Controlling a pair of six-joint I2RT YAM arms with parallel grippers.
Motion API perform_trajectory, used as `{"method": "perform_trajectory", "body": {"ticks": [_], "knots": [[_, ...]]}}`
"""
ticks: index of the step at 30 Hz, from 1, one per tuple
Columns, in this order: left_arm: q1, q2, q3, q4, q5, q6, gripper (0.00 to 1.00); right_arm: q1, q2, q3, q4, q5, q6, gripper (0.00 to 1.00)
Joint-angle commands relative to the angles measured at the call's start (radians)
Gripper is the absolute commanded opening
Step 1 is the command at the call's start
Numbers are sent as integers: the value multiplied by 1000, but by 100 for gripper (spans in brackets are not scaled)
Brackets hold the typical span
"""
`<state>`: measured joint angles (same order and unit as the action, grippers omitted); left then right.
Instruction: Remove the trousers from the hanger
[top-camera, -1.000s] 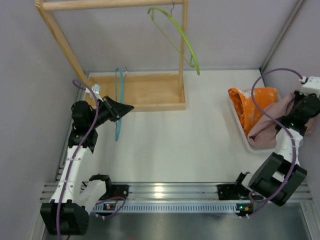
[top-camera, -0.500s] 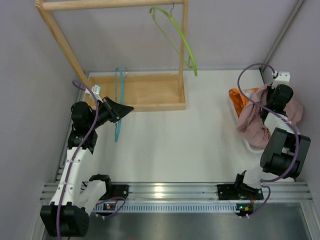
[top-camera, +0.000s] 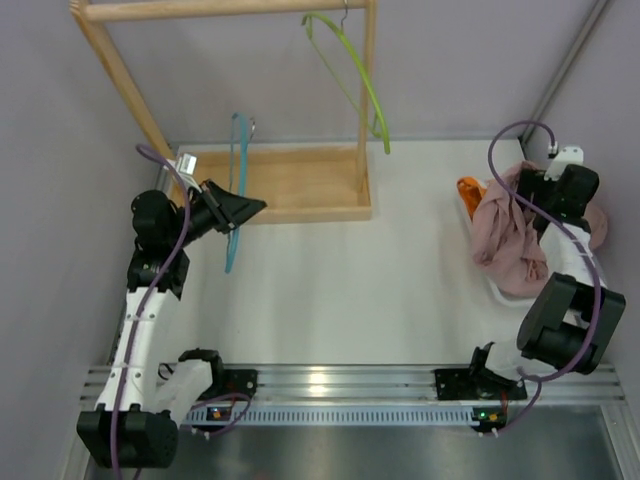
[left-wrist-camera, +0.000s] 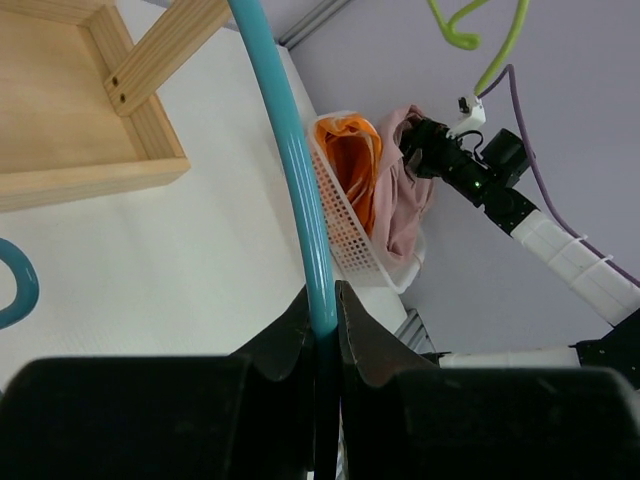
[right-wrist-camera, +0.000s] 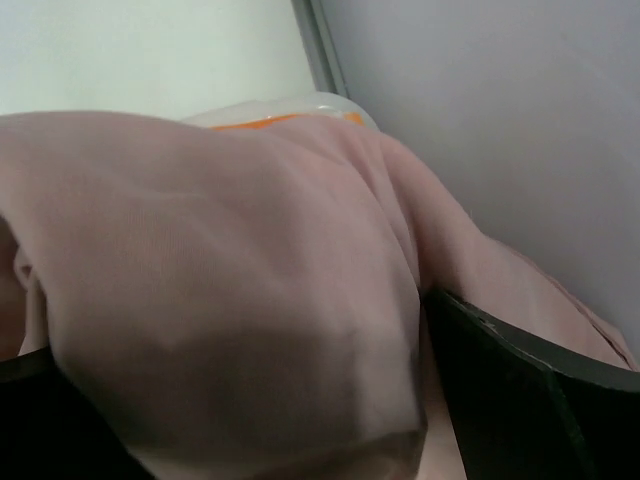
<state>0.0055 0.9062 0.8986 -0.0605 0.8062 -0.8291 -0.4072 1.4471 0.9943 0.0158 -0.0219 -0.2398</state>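
Observation:
My left gripper will next lift the bare teal hanger outward to the wooden rack's top rod (top-camera: 314, 8) above. It will hook it there by the green hanger and let go of it.
My left gripper (top-camera: 243, 208) (left-wrist-camera: 322, 318) is shut on the shoulder arm of a teal hanger (top-camera: 236, 190) (left-wrist-camera: 290, 150), which carries no cloth, beside the wooden rack. The dusty pink trousers (top-camera: 507, 235) (left-wrist-camera: 405, 190) (right-wrist-camera: 200, 250) lie heaped over a white basket (top-camera: 497, 291) (left-wrist-camera: 350, 240) at the right. Under them, the orange trousers (top-camera: 467, 187) (left-wrist-camera: 350, 160) show at the basket's far end. My right gripper (top-camera: 532, 192) (right-wrist-camera: 280, 420) is pressed into the pink cloth. Its fingers (right-wrist-camera: 520, 390) stand wide apart, open, with cloth bulging between them.
A wooden rack with a tray base (top-camera: 290, 185) stands at the back left. A green hanger (top-camera: 360, 80) hangs bare from its top rod. Grey walls close in on the left, back and right. A metal rail (top-camera: 330, 385) runs along the near edge.
My right arm swung the pink trousers from the basket's right side over the basket, and its jaws opened. My left arm raised the teal hanger a little.

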Motion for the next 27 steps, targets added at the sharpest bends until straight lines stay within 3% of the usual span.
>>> {"method": "perform_trajectory", "body": {"ticks": [1,9,12,16,27], "knots": [[1,20,101,89,62,6,0,-27,-102,75,-192,-104,-16,100],[1,108,215,226,25,-203,0,-45,-220,194,-431,-171,-75,100],[-50,149,233,321,-9,-277,0,-54,-231,250,-516,-193,-64,100],[-136,209,305,350,-77,-268,0,-91,-275,288,-586,-240,-32,99],[-237,390,500,395,-344,-329,0,-116,-421,351,-735,-265,23,99]]}}
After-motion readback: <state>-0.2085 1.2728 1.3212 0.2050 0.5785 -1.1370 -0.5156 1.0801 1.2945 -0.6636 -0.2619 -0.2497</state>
